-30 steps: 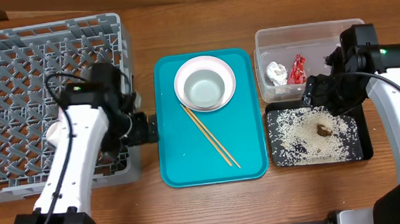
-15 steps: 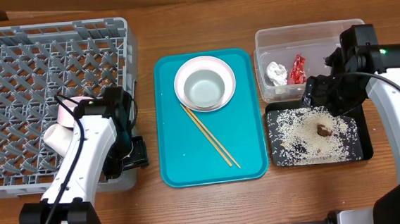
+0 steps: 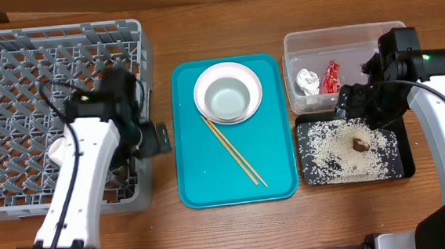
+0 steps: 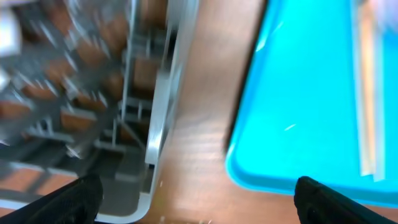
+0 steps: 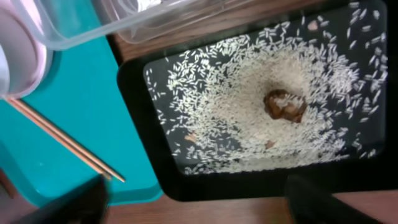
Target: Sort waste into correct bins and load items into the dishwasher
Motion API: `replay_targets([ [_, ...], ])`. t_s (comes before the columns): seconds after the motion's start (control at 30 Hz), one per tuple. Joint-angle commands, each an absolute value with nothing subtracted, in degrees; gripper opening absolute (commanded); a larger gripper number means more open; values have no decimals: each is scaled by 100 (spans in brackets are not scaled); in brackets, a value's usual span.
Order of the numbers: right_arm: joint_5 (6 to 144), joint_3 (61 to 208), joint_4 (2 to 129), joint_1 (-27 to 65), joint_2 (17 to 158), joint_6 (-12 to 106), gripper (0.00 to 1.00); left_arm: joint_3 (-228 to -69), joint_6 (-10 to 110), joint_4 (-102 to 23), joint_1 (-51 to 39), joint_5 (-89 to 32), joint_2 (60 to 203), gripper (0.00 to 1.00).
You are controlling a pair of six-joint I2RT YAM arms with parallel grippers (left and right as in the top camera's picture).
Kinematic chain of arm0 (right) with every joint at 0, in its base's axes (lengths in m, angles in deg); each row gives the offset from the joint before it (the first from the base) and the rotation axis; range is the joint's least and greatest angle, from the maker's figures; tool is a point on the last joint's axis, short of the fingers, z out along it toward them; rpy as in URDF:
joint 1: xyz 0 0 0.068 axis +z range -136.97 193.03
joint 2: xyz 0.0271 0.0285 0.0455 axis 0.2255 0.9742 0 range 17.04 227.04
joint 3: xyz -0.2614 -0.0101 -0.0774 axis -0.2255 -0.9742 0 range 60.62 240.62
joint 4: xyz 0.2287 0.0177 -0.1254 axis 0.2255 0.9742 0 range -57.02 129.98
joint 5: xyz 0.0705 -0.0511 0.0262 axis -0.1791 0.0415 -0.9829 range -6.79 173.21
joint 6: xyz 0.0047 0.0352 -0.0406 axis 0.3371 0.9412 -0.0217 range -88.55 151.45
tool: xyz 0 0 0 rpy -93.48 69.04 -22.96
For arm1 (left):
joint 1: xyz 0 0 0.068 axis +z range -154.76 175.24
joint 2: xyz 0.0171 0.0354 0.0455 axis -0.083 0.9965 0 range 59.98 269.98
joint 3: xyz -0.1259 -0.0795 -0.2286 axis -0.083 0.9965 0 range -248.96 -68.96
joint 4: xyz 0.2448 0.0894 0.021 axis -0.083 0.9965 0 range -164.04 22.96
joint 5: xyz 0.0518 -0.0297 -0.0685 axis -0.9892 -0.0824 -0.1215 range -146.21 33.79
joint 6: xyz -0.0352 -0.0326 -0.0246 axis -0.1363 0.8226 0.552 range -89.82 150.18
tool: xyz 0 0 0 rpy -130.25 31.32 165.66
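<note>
I will next swing my left gripper across the teal tray and down onto the bowl's rim on the clear tub's side, because the bowl [image 3: 228, 99] is on the white plate.
The grey dish rack [image 3: 15, 84] fills the left side. My left gripper [image 3: 157, 137] is open and empty over the gap between the rack's right wall [image 4: 158, 118] and the teal tray [image 4: 298, 93]. A white cup [image 3: 55, 152] peeks out beside the arm; the pink cup is hidden. A white plate [image 3: 201, 85] holding a bowl [image 3: 228, 99] and two chopsticks [image 3: 234, 152] lie on the teal tray. My right gripper [image 3: 351, 104] is open and empty above the black tray [image 3: 312, 177] of rice [image 5: 236, 99] and a brown lump [image 5: 285, 104]. The tissue [image 3: 307, 81] and red wrapper [image 3: 331, 76] lie in the clear tub [image 3: 342, 38].
The teal tray [image 3: 198, 173] sits between the rack and the two bins. In the right wrist view, the black tray's near rim [image 5: 236, 186] shows between my right fingers, with the chopstick tips [image 5: 93, 163] to its left. Bare wooden table [image 3: 230, 226] runs along the front.
My left arm swung back up and to the right along the rack's right edge, now covering the cups that showed half a second ago. The right arm has not moved.
</note>
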State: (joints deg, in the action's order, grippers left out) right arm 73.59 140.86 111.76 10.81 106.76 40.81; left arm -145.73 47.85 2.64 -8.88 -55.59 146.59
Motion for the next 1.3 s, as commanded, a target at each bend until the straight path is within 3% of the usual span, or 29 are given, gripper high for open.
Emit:
replay_targets([
  [0.0,7337,14137,11178,1070,10512,4125,100,-15253,4733,-24,-1122,-5419,14355,100],
  [0.43,7337,14137,11135,1070,10512,4127,100,-15306,4024,-3519,-3209,-5021,15477,100],
  [0.6,7337,14137,11135,1070,10512,4127,100,-15306,4022,-4018,-3605,-5065,16399,91],
  [0.8,7335,14137,11135,1070,10512,4127,100,-15308,4051,-4144,-3797,-5050,17389,70],
  [0.9,7335,14137,11132,1070,10512,4125,100,-15308,4048,-4090,-3795,-5023,17689,47],
  [0.93,7335,14137,11135,1070,10512,4127,100,-15306,4046,-4066,-3795,-5039,17710,29],
  [1.03,7335,14137,11132,1070,10512,4127,100,-15314,4046,-4079,-3793,-5045,17710,7],
  [1.27,7337,14137,11139,1070,10512,4125,100,-15520,4046,-3849,-3749,-5052,17505,4],
])
